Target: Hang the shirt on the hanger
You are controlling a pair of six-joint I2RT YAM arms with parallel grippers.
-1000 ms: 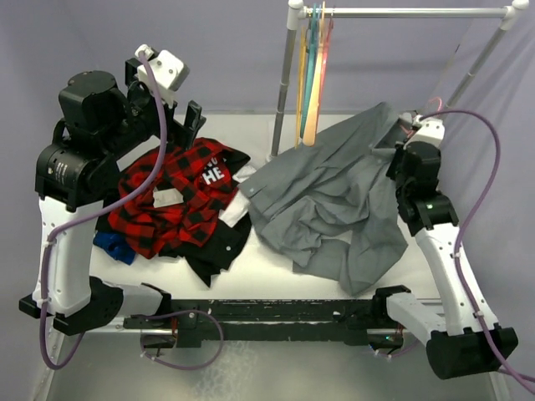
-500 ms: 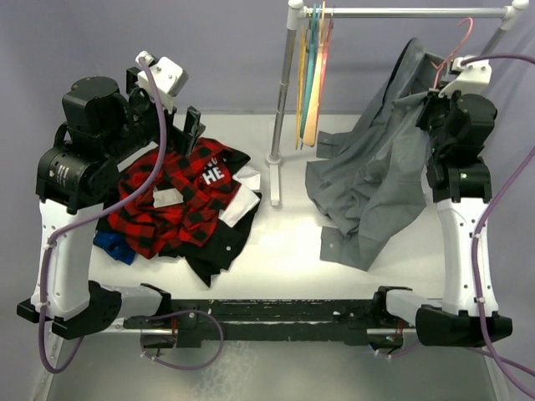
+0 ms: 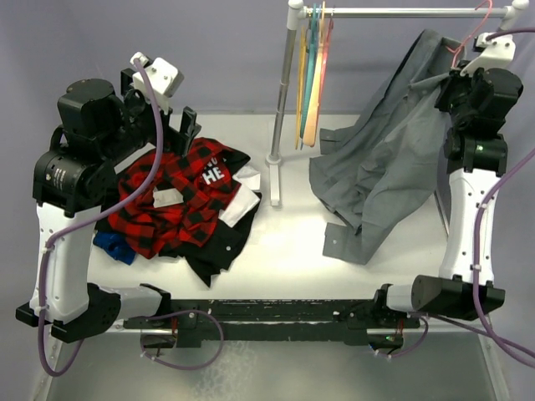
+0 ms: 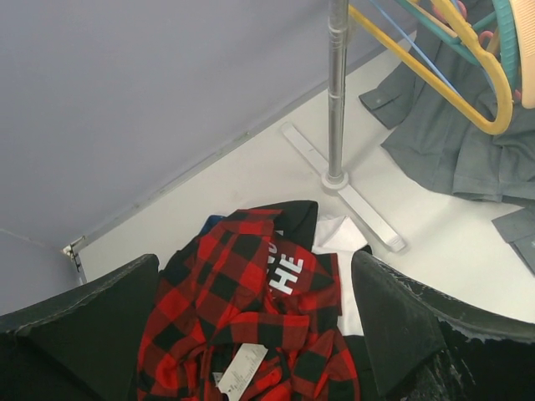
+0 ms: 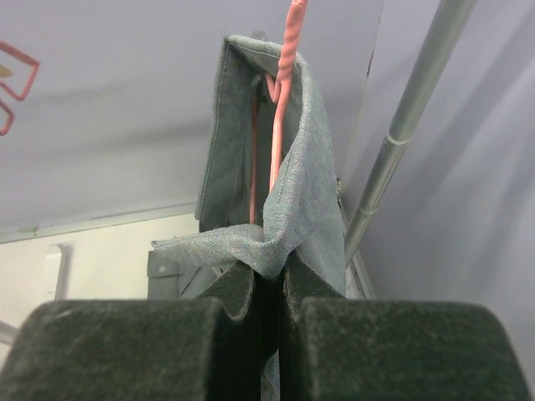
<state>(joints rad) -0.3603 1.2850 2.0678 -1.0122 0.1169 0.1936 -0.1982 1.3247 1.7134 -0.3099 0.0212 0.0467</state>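
Note:
Next, my right gripper will go to the right in the top view and release the hanging shirt, since the bar's bare end lies that way from it.
The grey shirt (image 3: 384,159) hangs from my right gripper (image 3: 449,81), raised at the far right, its lower part trailing onto the table. In the right wrist view the gripper (image 5: 269,280) is shut on a fold of the shirt (image 5: 309,192). The pink wire hanger (image 5: 284,83) runs up inside that fold. Its hook (image 3: 471,29) shows just under the rail's right end. My left gripper (image 3: 188,125) is open and empty above the plaid pile, with its jaws wide apart in the left wrist view (image 4: 255,326). The shirt's edge also shows there (image 4: 451,142).
A clothes rack stands at the back: rail (image 3: 410,12), pole (image 3: 284,83), and yellow, teal and orange hangers (image 3: 312,75) at its left end. A red-and-black plaid shirt (image 3: 171,200) with white lettering (image 3: 216,171) lies on a black garment at the left.
My right arm has lifted the shirt off the table, up and to the right toward the rail's right end. The left arm has barely moved.

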